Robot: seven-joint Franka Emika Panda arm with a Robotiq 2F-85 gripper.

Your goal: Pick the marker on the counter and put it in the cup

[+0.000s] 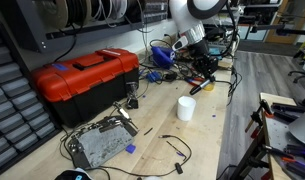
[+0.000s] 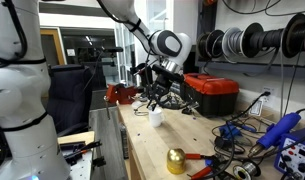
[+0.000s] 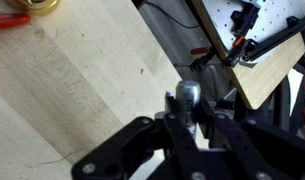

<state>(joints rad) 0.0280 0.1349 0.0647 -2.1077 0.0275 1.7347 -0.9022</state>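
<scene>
The marker still slants above the cup's rim. My gripper should turn toward the white cup and bring the marker down into the cup's opening (image 1: 186,101) to let it go.
My gripper (image 1: 202,83) is shut on the marker (image 3: 187,97), whose grey rounded end sticks up between the fingers in the wrist view. In both exterior views the gripper (image 2: 157,97) hangs a little above the counter (image 1: 207,140), close over and just beyond the small white cup (image 1: 185,108). The cup (image 2: 155,117) stands upright on the pale wood. The cup is partly in the wrist view, behind the gripper at the bottom edge, with bare wood (image 3: 82,80) to the left of the fingers (image 3: 188,128).
A red toolbox (image 1: 82,80) (image 2: 212,92) stands beside the cup. A grey circuit tray (image 1: 100,143) and thin black cables (image 1: 177,148) lie nearer the counter's front end. A yellow round object (image 2: 175,160) and blue tools (image 2: 282,135) sit among wires. The counter edge (image 1: 227,130) runs alongside.
</scene>
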